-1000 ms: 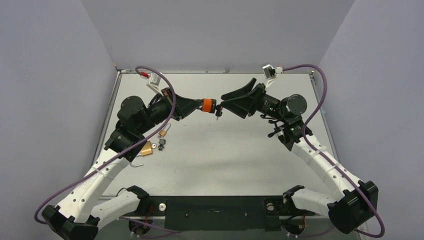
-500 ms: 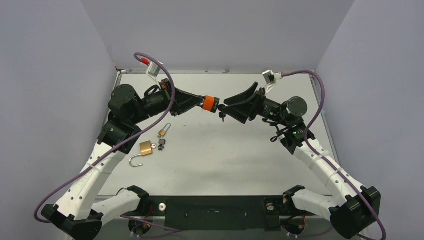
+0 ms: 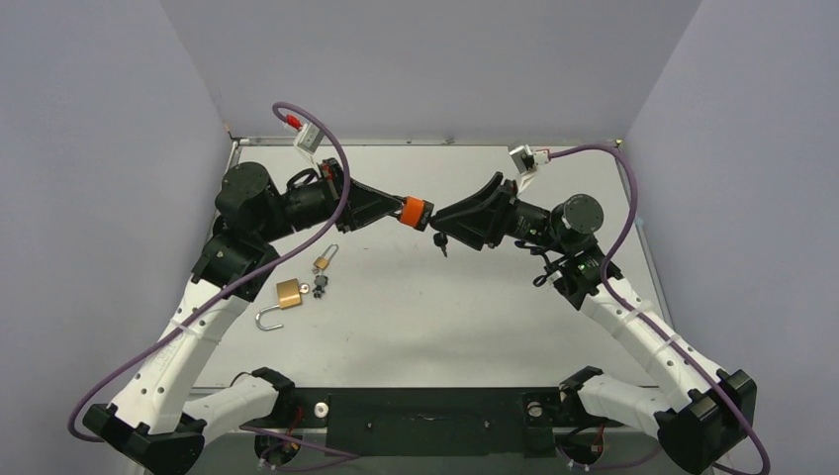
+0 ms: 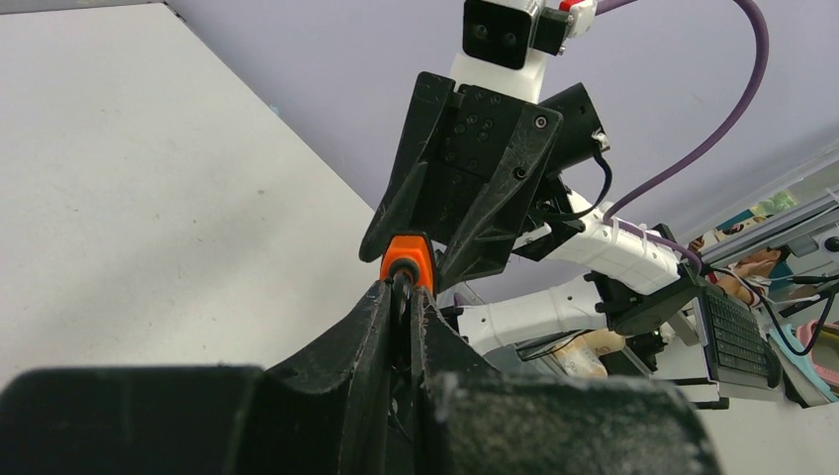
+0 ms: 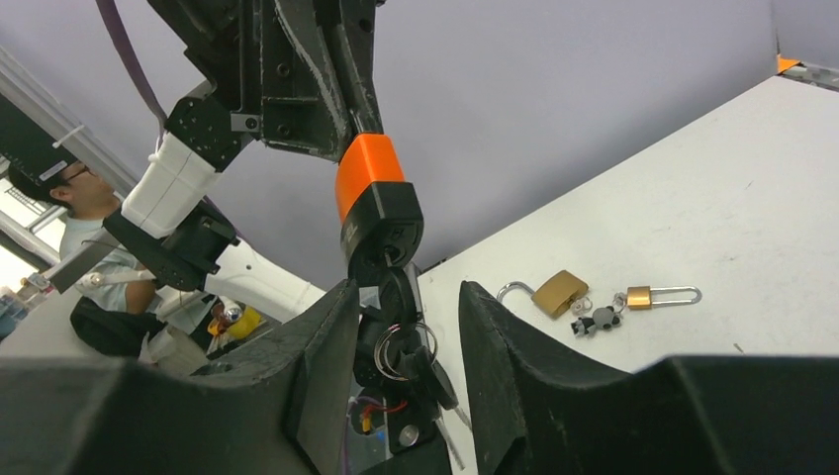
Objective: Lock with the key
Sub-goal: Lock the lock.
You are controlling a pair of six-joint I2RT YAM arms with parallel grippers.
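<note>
The tabletop below my left gripper and to its right in the top view is bare, so my left gripper should lower the padlock there next and let go of it.
My left gripper (image 3: 396, 210) is shut on the shackle end of an orange and black padlock (image 3: 412, 212) and holds it in mid-air over the table's far middle. In the left wrist view my fingers (image 4: 381, 307) pinch just below the orange body (image 4: 408, 259). A black-headed key (image 5: 398, 295) sits in the keyhole at the padlock's (image 5: 374, 203) black end. A ring with spare keys (image 3: 441, 242) hangs from it. My right gripper (image 3: 438, 218) is open, its fingers (image 5: 331, 327) on either side of the key head with a gap on each side.
On the table at the left lie an open brass padlock (image 3: 288, 294), a small brass padlock with a long shackle (image 3: 324, 261) and a small grey charm with keys (image 3: 319, 289). They also show in the right wrist view, the brass padlock (image 5: 559, 291) nearest.
The left arm's elbow has swung back and left while still holding the padlock aloft. The right gripper has closed in slightly on the padlock's key end; the hanging keys shifted a little.
</note>
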